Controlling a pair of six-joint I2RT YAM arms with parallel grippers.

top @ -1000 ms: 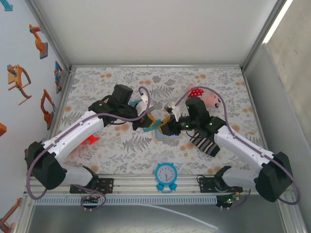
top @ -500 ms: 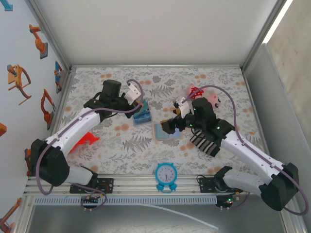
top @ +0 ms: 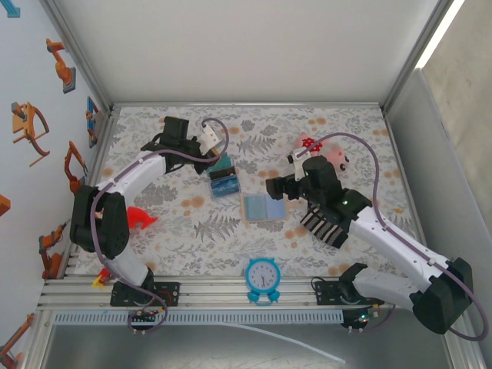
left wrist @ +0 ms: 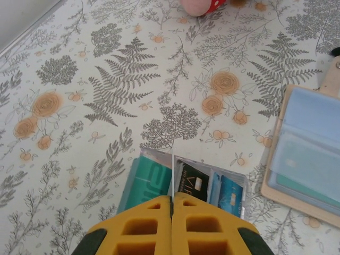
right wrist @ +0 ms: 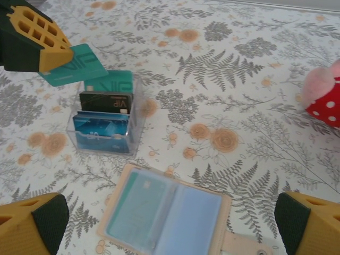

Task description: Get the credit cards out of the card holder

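Observation:
I will bring the card in my left gripper down onto that teal stack (top: 221, 163) (left wrist: 151, 178) in one end of the clear box next and then let go of it.
The tan card holder (top: 264, 207) lies open and flat on the mat, pale blue inside, with a teal card (right wrist: 135, 210) in its left sleeve. My right gripper (top: 278, 187) hovers just above it, open wide, nothing between its fingers (right wrist: 32, 226). My left gripper (top: 218, 160) is shut on a teal credit card (right wrist: 79, 64), seen edge-on in the left wrist view (left wrist: 172, 170). It holds the card just over a clear box (top: 224, 183) where teal, black and blue credit cards (right wrist: 103, 114) stand. The card holder (left wrist: 308, 159) lies right of that box (left wrist: 186, 183).
A black-and-white striped sock (top: 323, 224) lies under my right forearm. A pink plush toy (top: 327, 154) sits behind it. A blue clock (top: 263, 274) stands at the near edge. A red object (top: 137, 219) lies by the left arm.
My right gripper opened and let go of the teal card. My left gripper drew the teal card away to the back and a little left, over the clear box.

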